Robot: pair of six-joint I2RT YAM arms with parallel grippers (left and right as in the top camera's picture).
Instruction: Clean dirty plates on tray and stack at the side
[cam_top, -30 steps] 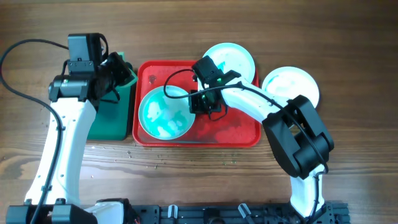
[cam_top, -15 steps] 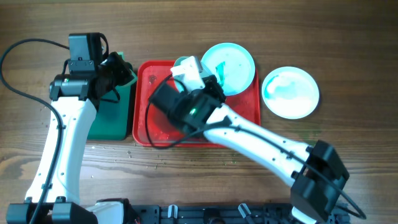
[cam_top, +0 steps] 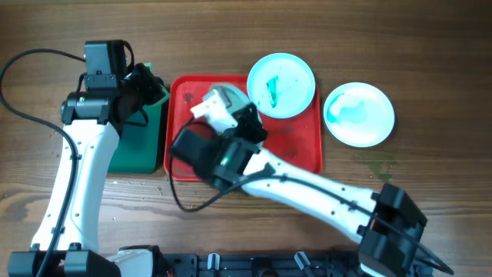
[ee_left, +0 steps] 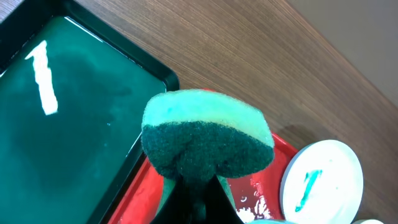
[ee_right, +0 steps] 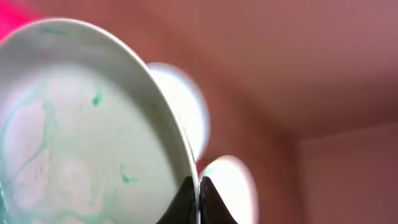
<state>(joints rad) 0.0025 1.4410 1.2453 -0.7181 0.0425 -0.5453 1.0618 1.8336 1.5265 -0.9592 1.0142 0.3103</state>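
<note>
Next, my right gripper moves to the right in the overhead view, then down onto the other aqua plate (cam_top: 359,115) (ee_right: 236,184) to release, since that one lies off the tray.
The red tray (cam_top: 296,158) lies in the middle of the table. My right gripper (cam_top: 231,115) is shut on the rim of a pale aqua plate (cam_top: 225,98) and holds it tilted on edge above the tray's left half. The right wrist view shows this plate (ee_right: 81,124), green-smeared, pinched between the fingers (ee_right: 198,186). A white plate (cam_top: 283,85) with teal smears overlaps the tray's far right corner. Another aqua plate (cam_top: 359,114) lies on the table to the right. My left gripper (cam_top: 146,88) is shut on a green sponge (ee_left: 205,140), held above the edge between the two trays.
A dark green tray (cam_top: 138,142) lies against the red tray's left side; it also shows in the left wrist view (ee_left: 62,124). The right arm (cam_top: 307,185) crosses the red tray's front edge. A black rail (cam_top: 269,263) runs along the table's front.
My right gripper has lifted the aqua plate off the red tray's left half and tipped it on edge, the arm swinging left and forward. The left arm has not moved.
</note>
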